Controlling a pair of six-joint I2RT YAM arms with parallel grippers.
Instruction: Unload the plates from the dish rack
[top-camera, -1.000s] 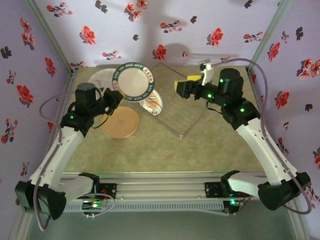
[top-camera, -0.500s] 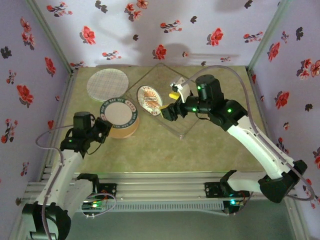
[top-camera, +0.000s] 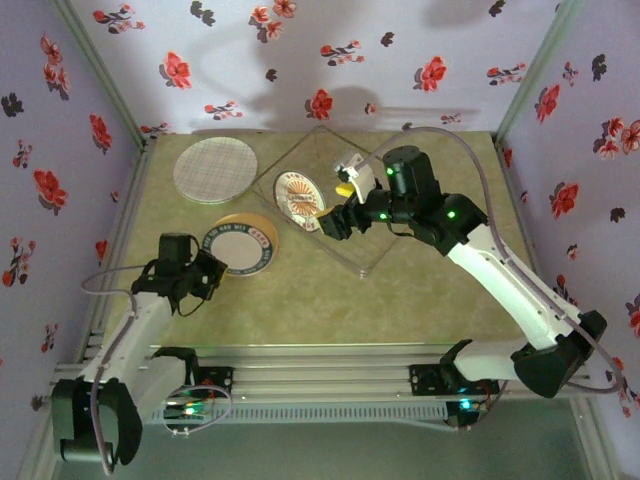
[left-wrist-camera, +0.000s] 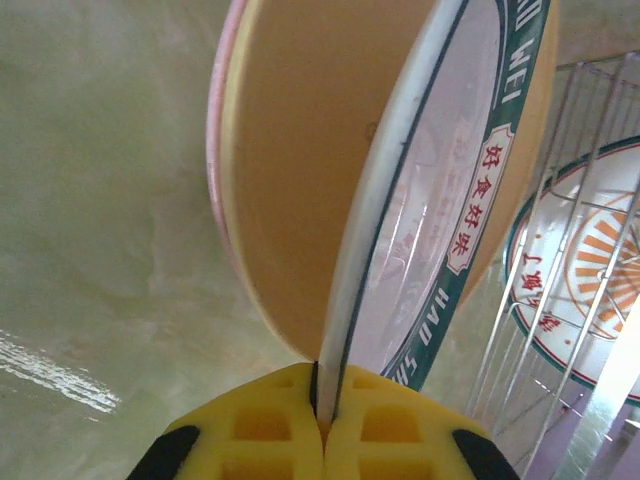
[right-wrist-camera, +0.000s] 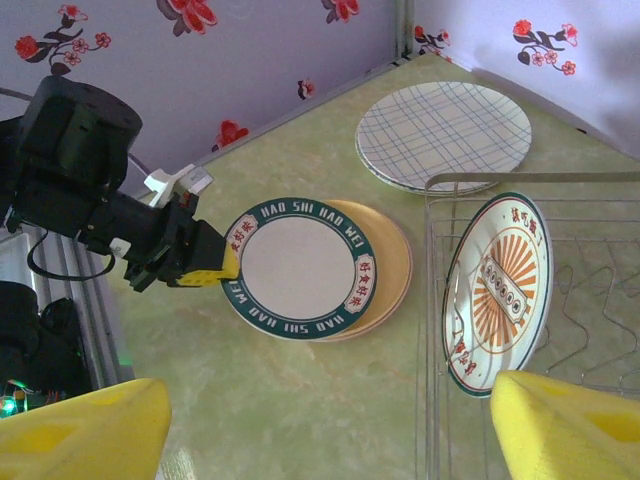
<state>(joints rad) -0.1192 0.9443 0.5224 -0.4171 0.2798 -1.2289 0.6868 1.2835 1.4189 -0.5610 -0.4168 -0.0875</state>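
Observation:
I should lower my left gripper toward the rack over the orange-tan plate, since its side by the rack is still bare, and release the green-rimmed plate's rim.
My left gripper (top-camera: 207, 270) is shut on the near rim of the green-rimmed plate (top-camera: 240, 243), which lies over the orange-tan plate (top-camera: 262, 232) on the table. In the left wrist view the yellow pads (left-wrist-camera: 270, 430) clamp that rim (left-wrist-camera: 335, 380), and a pink edge (left-wrist-camera: 222, 150) shows under the orange-tan plate (left-wrist-camera: 300, 150). The white sunburst plate (top-camera: 300, 200) leans upright at the left end of the metal wire dish rack (top-camera: 375, 235). My right gripper (top-camera: 336, 208) hovers open just right of it, nothing between its fingers (right-wrist-camera: 80, 435). The sunburst plate (right-wrist-camera: 497, 290) stands just inside the rack's wire edge (right-wrist-camera: 432, 330).
A white grid-patterned plate (top-camera: 214, 168) lies flat at the back left of the table, and is seen too in the right wrist view (right-wrist-camera: 444, 135). Flowered walls close in the table on three sides. Bare green tabletop (top-camera: 330, 300) stretches in front of the rack.
The left arm carried the green-rimmed plate from up high down onto the orange-tan plate and drew back toward the near edge. The right gripper swung left and down to the sunburst plate.

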